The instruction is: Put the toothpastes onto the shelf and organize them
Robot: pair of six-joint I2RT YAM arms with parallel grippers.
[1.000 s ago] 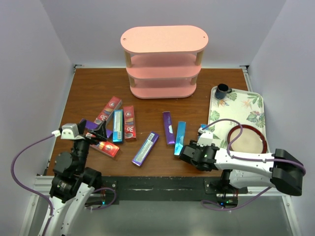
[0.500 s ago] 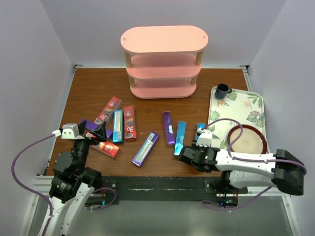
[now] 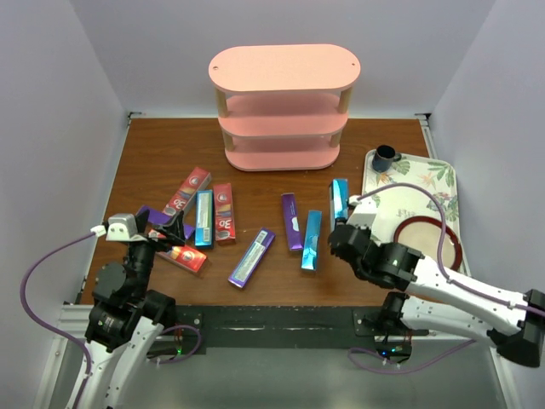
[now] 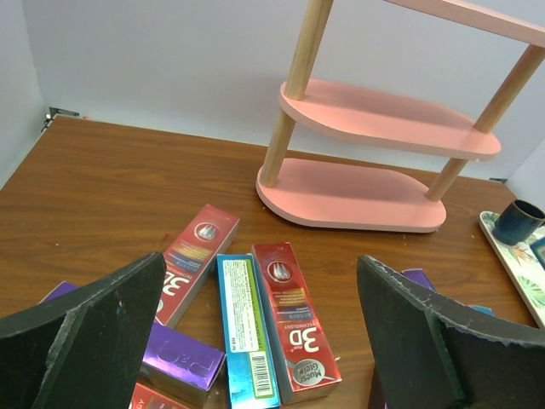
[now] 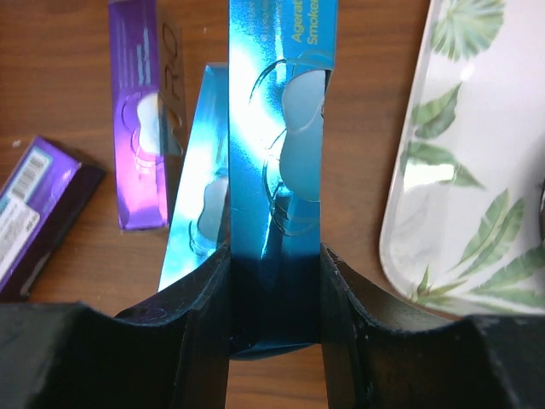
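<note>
The robot's right gripper needs to carry the blue toothpaste (image 3: pixel 339 201) outward to the tray-side end of the shelf's bottom board (image 3: pixel 320 156) and let go of it there, because that board is bare.
The pink three-tier shelf (image 3: pixel 281 106) stands at the back centre with bare boards; it also shows in the left wrist view (image 4: pixel 358 183). My right gripper (image 3: pixel 342 228) is shut on a shiny blue toothpaste (image 3: pixel 339 201), held above the table left of the tray; the wrist view shows it pinched between the fingers (image 5: pixel 277 170). A second blue carton (image 3: pixel 312 239) and two purple ones (image 3: pixel 291 221) (image 3: pixel 252 256) lie mid-table. My left gripper (image 3: pixel 162 228) is open above the left pile: three red cartons (image 3: pixel 224 213), a teal one (image 3: pixel 204 217) and a purple one (image 3: pixel 157 217).
A floral tray (image 3: pixel 443 183) sits at the right, carrying a dark mug (image 3: pixel 385 158) and a red-rimmed plate (image 3: pixel 430 243). Pale walls close in the table on the left, back and right.
My right gripper has lifted the blue carton from the table beside the tray and swung it up and toward the back. The left arm has not moved.
</note>
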